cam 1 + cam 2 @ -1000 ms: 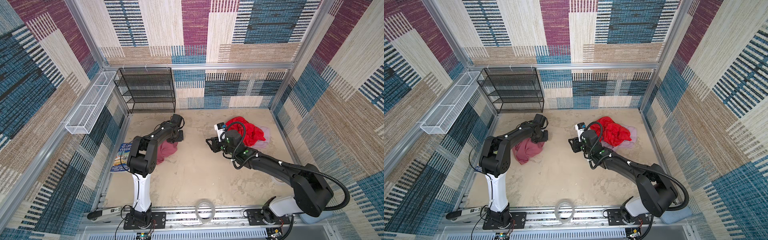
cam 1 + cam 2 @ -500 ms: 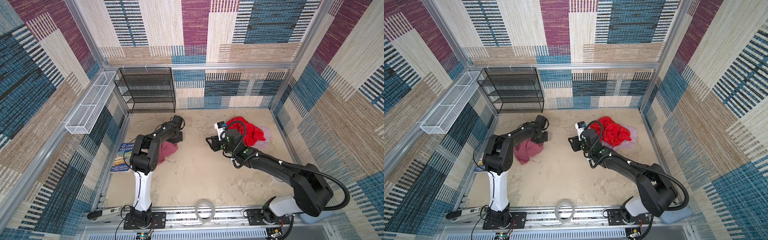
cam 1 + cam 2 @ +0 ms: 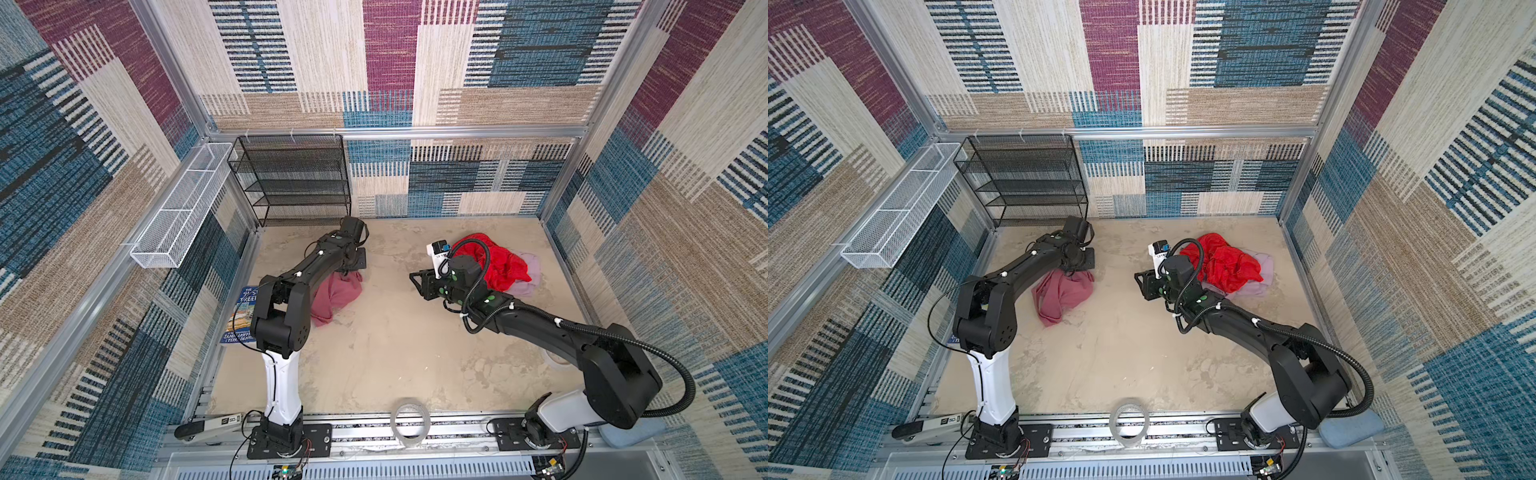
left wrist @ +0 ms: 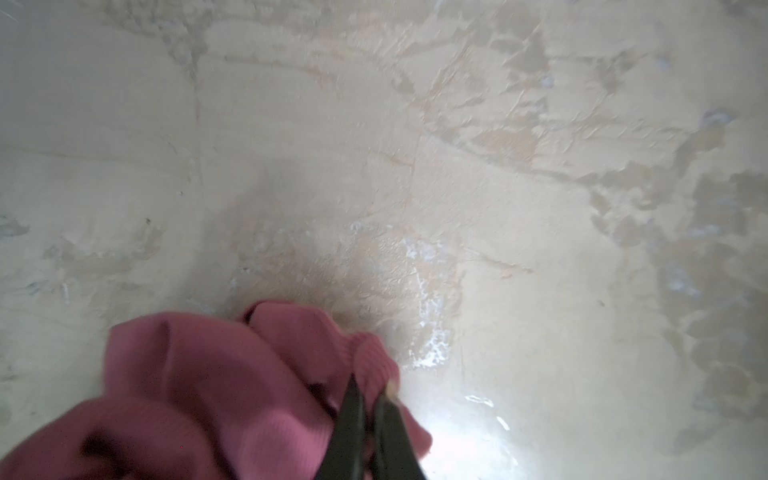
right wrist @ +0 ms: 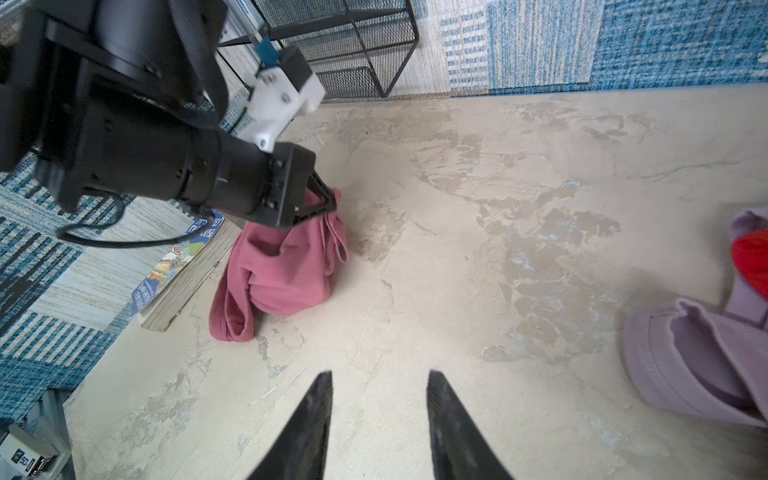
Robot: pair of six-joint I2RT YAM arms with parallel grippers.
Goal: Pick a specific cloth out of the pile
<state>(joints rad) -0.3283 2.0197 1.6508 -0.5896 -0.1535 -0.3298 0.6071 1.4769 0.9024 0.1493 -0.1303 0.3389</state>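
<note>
The left gripper needs to pull the fold back and down next, to the side of the cloth by the book, clear of the pile, and let go of it.
The cloth (image 3: 337, 294) (image 3: 1065, 293), dusty rose-pink and crumpled, sits on the floor at the left, apart from the pile. My left gripper (image 4: 372, 384) (image 3: 347, 272) is shut on a fold at the cloth's top edge (image 5: 328, 208), which stands pulled up into a peak. The pile (image 3: 505, 264) (image 3: 1225, 266) at the back right shows a bright red cloth over a pale lilac one (image 5: 685, 357). My right gripper (image 5: 380, 376) (image 3: 417, 284) hovers open over bare floor just left of the pile, with nothing between its fingers.
A book (image 3: 240, 318) (image 5: 174, 266) lies by the left wall, partly under the left arm and next to the cloth. A black wire rack (image 3: 295, 178) stands at the back left, with a white wire basket (image 3: 183, 203) on the left wall. A tape roll (image 3: 409, 422) lies at the front edge.
My left gripper has closed on the top of the pink cloth; a second ago its jaws stood partly open there. The right arm has stayed where it was.
</note>
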